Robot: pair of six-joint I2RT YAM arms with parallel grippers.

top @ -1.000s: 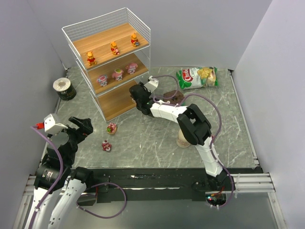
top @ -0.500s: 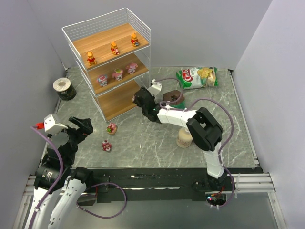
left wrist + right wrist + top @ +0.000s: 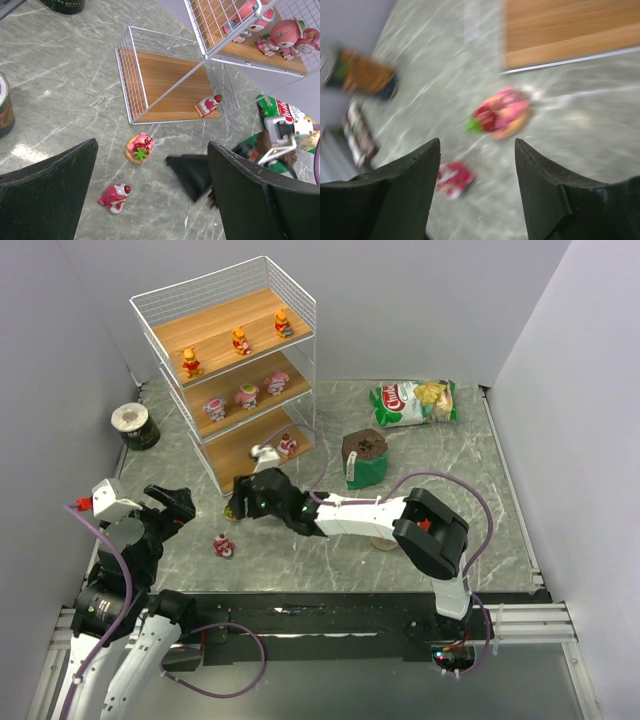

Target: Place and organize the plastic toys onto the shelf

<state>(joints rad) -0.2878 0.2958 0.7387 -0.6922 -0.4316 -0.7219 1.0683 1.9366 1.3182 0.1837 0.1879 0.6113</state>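
Observation:
I should first draw my right gripper back from the pink strawberry toy, then lower it to get the red toy.
The shelf stands at the back left. Three orange-yellow toys are on its top tier, three pink toys on the middle tier, and one red-and-white toy on the bottom tier. A pink strawberry toy and a red toy lie on the table in front. My right gripper is open and empty, just beside the pink toy. Its blurred wrist view shows the pink toy ahead and the red toy between the fingers. My left gripper is open and empty; both toys show below it.
A chip bag lies at the back right. A brown-and-green box stands mid-table. A dark can sits left of the shelf. A cream bottle is mostly hidden behind the right arm. Grey walls close in both sides.
My right arm swung from the shelf's bottom tier down and left to the toys on the table. A red-and-white toy now rests on that tier. The left arm has not moved.

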